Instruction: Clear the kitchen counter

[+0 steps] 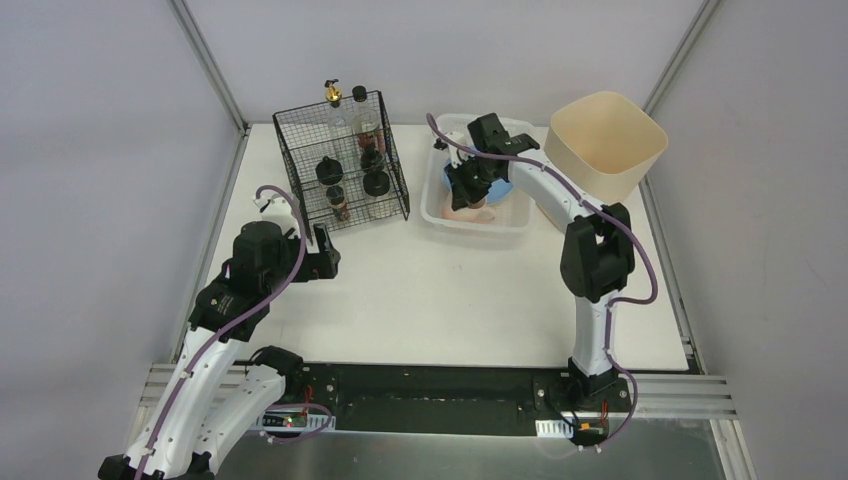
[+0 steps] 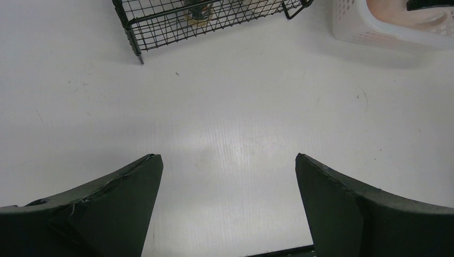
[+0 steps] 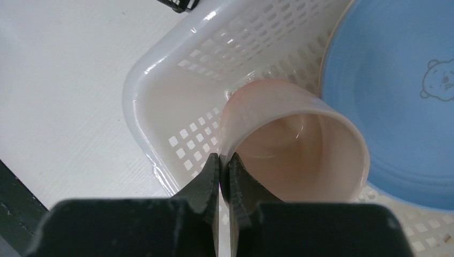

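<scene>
I will next lower the tilted cup onto the slotted basket's bottom and release the cup's rim with my right gripper, as there's room beside the blue plate (image 3: pixel 385 80).
The kitchen counter (image 1: pixel 450 290) is a large white tabletop. My right gripper (image 1: pixel 464 196) reaches into the white slotted basket (image 1: pixel 476 229) at the back. It is shut on the rim of a pale pink cup (image 3: pixel 300 139), one finger inside and one outside, seen in the right wrist view (image 3: pixel 225 160). The cup lies tilted inside the basket (image 3: pixel 176 107), next to a blue plate (image 3: pixel 385 80) with a bear drawing. My left gripper (image 1: pixel 325 250) is open and empty high over the bare counter (image 2: pixel 230 96), jaws wide apart (image 2: pixel 229 158).
A black wire rack (image 1: pixel 345 160) holding several bottles and jars (image 2: pixel 203 16) stands at the back left, just ahead of my left gripper. A large beige bin (image 1: pixel 605 140) stands at the back right. The basket's corner shows in the left wrist view (image 2: pixel 353 27).
</scene>
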Tool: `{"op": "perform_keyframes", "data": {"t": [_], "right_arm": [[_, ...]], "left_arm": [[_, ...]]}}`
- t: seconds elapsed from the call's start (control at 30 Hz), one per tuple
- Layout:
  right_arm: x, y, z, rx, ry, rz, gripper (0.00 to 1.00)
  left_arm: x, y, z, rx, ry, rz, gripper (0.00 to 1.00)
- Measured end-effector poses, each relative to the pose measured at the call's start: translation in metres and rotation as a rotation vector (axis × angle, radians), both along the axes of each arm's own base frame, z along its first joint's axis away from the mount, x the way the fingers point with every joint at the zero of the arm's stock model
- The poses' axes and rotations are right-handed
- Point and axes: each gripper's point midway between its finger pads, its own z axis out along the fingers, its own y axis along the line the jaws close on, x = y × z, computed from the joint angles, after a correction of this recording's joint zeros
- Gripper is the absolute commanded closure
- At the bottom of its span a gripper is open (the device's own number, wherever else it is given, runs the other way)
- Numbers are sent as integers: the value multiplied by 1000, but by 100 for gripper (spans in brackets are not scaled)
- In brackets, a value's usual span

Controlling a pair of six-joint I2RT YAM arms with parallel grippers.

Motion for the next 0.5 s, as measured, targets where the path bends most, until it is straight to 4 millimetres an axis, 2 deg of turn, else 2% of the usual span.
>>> {"op": "perform_keyframes", "data": {"t": [0.17,0.47,0.5], "right_arm": [[5,-7,-18,-44,-3,-43,100],[19,-1,-26,-69,-109,-91,100],[19,-1,-26,-70,-117,-92,94]], "left_arm": [[1,0,-1,2,6,0,0],[1,0,-3,4,12,0,0],[1,0,-3,4,13,0,0]]}}
